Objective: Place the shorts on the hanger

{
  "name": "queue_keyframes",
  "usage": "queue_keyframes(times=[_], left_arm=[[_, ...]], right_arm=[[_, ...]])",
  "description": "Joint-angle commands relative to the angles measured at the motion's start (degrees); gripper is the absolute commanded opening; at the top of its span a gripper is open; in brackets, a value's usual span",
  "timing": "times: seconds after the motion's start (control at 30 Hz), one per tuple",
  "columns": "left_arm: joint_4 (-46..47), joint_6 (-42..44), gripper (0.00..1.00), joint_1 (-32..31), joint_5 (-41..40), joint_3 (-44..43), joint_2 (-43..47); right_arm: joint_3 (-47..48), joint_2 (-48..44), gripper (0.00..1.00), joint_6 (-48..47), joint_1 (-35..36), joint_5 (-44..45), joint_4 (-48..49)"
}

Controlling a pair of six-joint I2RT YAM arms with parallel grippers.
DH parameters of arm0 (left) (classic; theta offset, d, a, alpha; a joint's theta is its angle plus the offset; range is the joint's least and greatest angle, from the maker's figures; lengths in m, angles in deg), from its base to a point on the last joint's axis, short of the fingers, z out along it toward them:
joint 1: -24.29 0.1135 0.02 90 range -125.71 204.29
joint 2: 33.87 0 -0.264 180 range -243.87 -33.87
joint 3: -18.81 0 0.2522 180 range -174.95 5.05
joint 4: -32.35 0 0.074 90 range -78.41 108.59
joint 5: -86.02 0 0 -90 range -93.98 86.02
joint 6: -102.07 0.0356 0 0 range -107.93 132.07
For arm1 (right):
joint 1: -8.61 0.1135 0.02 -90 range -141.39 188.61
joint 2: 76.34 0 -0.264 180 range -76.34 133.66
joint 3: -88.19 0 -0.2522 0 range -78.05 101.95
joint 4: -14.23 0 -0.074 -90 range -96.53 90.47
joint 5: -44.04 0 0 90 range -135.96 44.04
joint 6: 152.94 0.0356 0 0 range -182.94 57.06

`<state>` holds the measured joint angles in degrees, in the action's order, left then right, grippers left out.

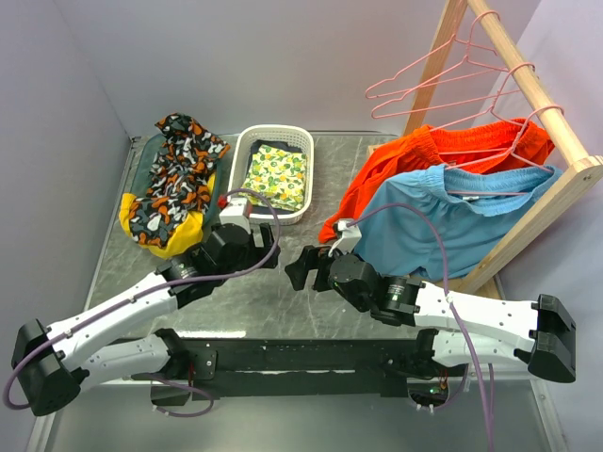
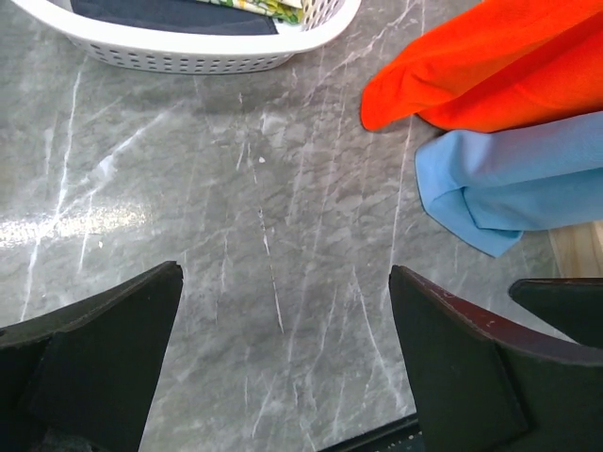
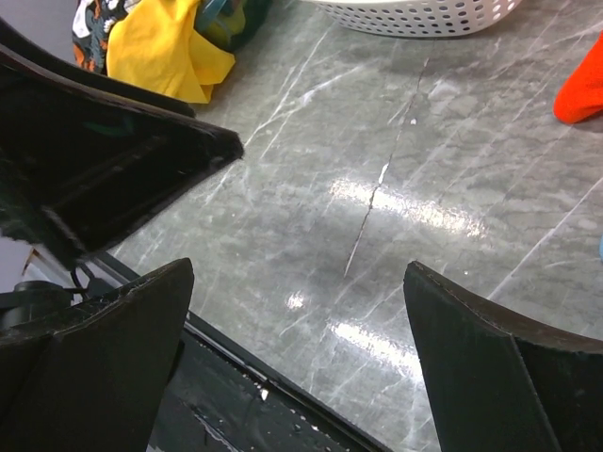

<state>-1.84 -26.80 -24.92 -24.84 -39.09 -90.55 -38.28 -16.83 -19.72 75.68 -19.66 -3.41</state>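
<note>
My left gripper swings outward and to the left in the top view to the camouflage shorts next, onto their crumpled middle (image 1: pixel 182 166).
The camouflage shorts (image 1: pixel 177 169) lie crumpled on a yellow cloth (image 1: pixel 174 240) in a dark bin at the back left. A corner of them shows in the right wrist view (image 3: pixel 87 28). Two empty pink hangers (image 1: pixel 429 80) hang on the wooden rail (image 1: pixel 528 80) at the back right. My left gripper (image 1: pixel 267 252) is open and empty, well above bare table at mid-front (image 2: pixel 285 273). My right gripper (image 1: pixel 297 268) is open and empty, facing the left one a short way apart (image 3: pixel 300 268). Both are well away from the hangers.
A white basket (image 1: pixel 247 151) with a green-yellow patterned cloth stands at the back middle. Plain orange shorts (image 1: pixel 452 151) and light-blue shorts (image 1: pixel 452 226) hang on pink hangers from the rack and drape onto the table at the right. The rack's wooden leg (image 1: pixel 528 226) slants there.
</note>
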Motion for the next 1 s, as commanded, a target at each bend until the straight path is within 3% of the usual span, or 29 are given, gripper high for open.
queue_keyframes(times=[0.0,0.17,0.27,0.47,0.6,0.97], left_arm=[[-5.03,-1.56,0.96,-0.01,-1.72,-8.13,0.97],[-13.57,-0.85,0.96,2.79,-5.85,-16.58,-2.71],[-20.08,-0.68,0.96,10.61,-6.12,-22.38,-5.09],[-20.36,1.78,0.99,27.83,-4.44,-25.90,-9.13],[-20.71,2.75,0.91,36.54,-1.90,-27.75,-14.41],[-16.14,2.14,0.77,44.54,-1.56,-35.65,-30.31]], right_arm=[[0.05,0.44,1.00,0.72,-0.45,1.38,0.89],[0.48,1.23,1.00,0.11,-0.45,0.85,1.33],[1.36,2.10,1.00,-0.85,-0.45,0.33,1.42],[2.24,4.39,1.00,-2.26,-0.71,-3.01,3.18],[2.60,6.84,1.00,-2.79,-0.80,-4.33,3.79],[2.42,10.28,1.00,-3.32,-1.15,-9.16,9.15]])
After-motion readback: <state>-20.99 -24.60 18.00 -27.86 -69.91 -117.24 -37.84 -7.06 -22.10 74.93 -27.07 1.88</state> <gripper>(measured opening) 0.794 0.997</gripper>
